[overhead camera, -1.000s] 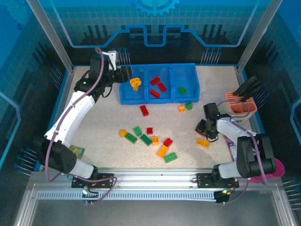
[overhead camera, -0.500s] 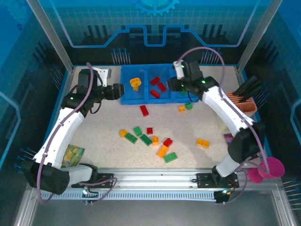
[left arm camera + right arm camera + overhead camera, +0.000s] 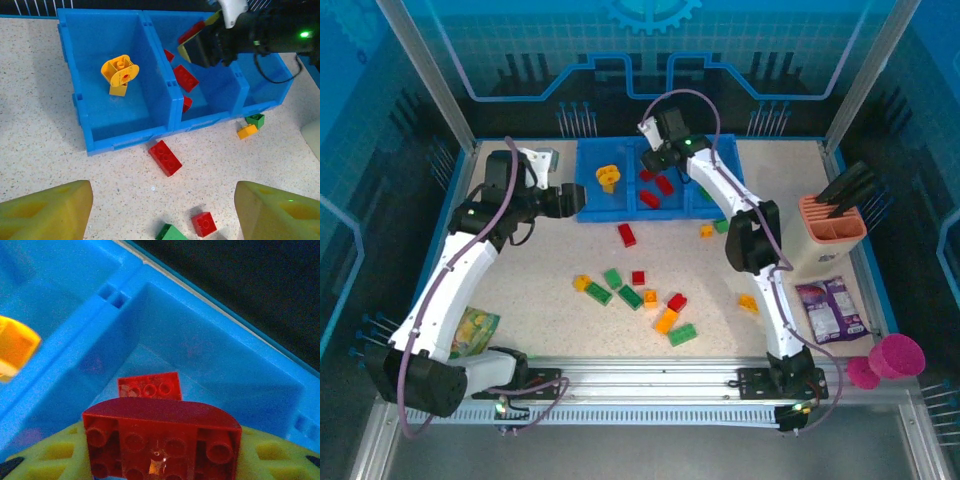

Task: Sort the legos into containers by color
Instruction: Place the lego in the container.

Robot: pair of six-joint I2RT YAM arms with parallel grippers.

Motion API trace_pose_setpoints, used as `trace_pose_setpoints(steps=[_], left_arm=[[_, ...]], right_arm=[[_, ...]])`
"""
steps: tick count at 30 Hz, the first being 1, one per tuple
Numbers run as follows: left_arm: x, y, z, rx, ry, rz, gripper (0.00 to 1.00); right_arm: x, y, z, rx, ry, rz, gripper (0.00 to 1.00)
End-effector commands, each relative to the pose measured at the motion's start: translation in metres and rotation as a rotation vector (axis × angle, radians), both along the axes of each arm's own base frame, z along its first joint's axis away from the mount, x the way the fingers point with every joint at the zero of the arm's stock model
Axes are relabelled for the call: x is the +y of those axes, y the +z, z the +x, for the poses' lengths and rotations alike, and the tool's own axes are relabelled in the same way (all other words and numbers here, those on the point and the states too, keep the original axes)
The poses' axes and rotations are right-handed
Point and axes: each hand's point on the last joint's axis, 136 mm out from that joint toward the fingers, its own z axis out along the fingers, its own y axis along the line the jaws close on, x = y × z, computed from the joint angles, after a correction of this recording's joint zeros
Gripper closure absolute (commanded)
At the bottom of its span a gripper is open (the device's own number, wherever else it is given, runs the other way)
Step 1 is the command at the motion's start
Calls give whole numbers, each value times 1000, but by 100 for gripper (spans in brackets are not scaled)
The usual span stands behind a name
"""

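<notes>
My right gripper is right above the middle container, which already holds red legos, so it will lower slightly and open its fingers to release the matching curved lego.
The blue tray holds the three containers. A yellow piece lies in the left one and red legos in the middle one. My right gripper hovers over the middle compartment, shut on a red curved lego; another red lego lies below it. My left gripper stands open and holds nothing, just left of the tray's front corner. Ahead of it, a red brick lies in front of the tray and a small red one nearer. Several red, green and yellow legos are scattered mid-table.
A salmon holder with black tools stands at the right. A purple snack packet and a pink cup lie near the right front. A green packet lies under the left arm. An orange and a green brick lie by the tray's right front.
My right arm swung up from the table's right side and leftwards over the tray to the middle compartment. My left gripper moved towards the front and slightly down by the tray's left edge and is now still, its jaws wide open.
</notes>
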Motion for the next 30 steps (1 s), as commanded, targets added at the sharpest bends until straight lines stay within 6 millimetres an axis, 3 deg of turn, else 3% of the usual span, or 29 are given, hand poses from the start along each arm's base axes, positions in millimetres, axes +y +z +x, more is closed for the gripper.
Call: trace_pose_setpoints(steps=[1,9,12,19,23,24,25,30], left_arm=[[1,-5,-4,10,-22,13,24],[0,-12,1,33,-23,10,24],[-1,-12,2,35,-21,8,23],[-2,-13,4,37,-20,-8,20],[-4,-10,2,32,-23,-24,19],[-4,-10,2,28,-22,-26,19],[-4,-9,1,25,-23,-27,18],[-5,-7,-1,22,-25,-38,18]], right_arm=[[-14,5,7,-3,-8,-43,60],[-17,-3,9,11,-6,-37,49],[-13,9,5,-3,10,-21,43],[-5,61,-16,-57,61,4,30],[-6,77,-31,-49,84,2,26],[-4,72,-35,-32,95,-4,24],[-4,90,-43,-52,102,10,21],[-23,102,-73,-14,67,-23,22]])
